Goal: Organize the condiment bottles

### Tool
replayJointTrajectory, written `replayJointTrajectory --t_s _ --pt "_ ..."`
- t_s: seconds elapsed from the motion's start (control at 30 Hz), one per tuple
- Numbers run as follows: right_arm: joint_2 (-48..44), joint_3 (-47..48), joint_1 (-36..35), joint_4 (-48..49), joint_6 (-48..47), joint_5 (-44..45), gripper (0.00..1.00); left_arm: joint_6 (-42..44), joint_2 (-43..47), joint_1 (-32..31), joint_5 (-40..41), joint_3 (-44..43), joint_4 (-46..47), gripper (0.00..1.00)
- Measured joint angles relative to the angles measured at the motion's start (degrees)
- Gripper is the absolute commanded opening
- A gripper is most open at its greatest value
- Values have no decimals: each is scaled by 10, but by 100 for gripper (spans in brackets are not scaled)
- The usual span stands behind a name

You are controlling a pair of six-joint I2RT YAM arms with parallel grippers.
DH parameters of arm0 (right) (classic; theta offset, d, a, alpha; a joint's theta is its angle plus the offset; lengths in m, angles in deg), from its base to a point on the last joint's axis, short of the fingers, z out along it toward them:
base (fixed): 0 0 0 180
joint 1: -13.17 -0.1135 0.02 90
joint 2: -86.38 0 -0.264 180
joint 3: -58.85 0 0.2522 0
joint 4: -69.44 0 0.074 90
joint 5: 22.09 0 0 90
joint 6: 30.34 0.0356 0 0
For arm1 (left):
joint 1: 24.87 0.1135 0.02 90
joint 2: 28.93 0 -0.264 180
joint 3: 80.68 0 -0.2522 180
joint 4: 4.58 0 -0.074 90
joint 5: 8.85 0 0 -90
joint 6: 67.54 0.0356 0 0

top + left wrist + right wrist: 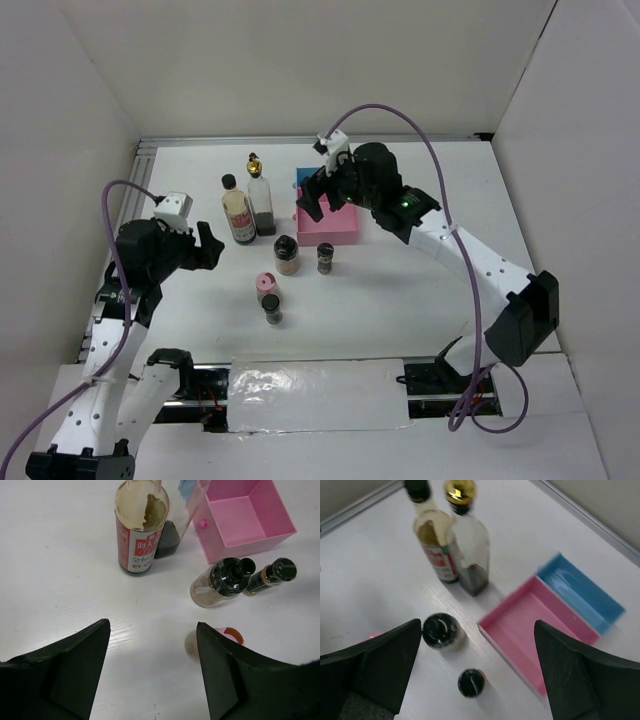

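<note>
Next, my right gripper moves from over the pink tray (335,228) to grip the clear bottle's neck (257,177), since that neck stands to the gripper's left in the top view.
Two tall bottles stand together at the back left: one with a black cap and red and white label (238,215) and a clear one with a gold spout (260,198). In front stand a wide black-lidded jar (286,254), a slim black-lidded jar (325,258), a pink-lidded jar (266,287) and a small black-lidded jar (271,310). My left gripper (210,248) is open and empty, left of the jars. My right gripper (312,200) is open and empty above the pink tray (335,228). In the left wrist view the pink-lidded jar (230,634) is half hidden behind my right finger (225,670).
A blue tray (302,180) lies behind the pink tray, touching it. White walls close off the left, back and right of the table. In the right wrist view the pink tray (530,625) and blue tray (580,592) lie side by side.
</note>
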Motion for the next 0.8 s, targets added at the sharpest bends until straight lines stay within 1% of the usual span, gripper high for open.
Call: replayJointTrajectory --t_s 0.13,0.3,0.37,0.6,0.8 --pt "54 17 -9 64 -32 -83 100 0 18 0 1 3 -7 83" --pt "160 98 -7 97 -58 -174 100 0 16 2 3 5 -9 83" --pt "190 114 -6 117 -61 -198 99 0 16 2 3 8 -10 84" --pt "258 164 -3 151 -67 -239 98 0 4 3 -5 8 -9 84" --pt "316 218 2 180 -57 -246 93 0 -15 3 -11 8 -4 85"
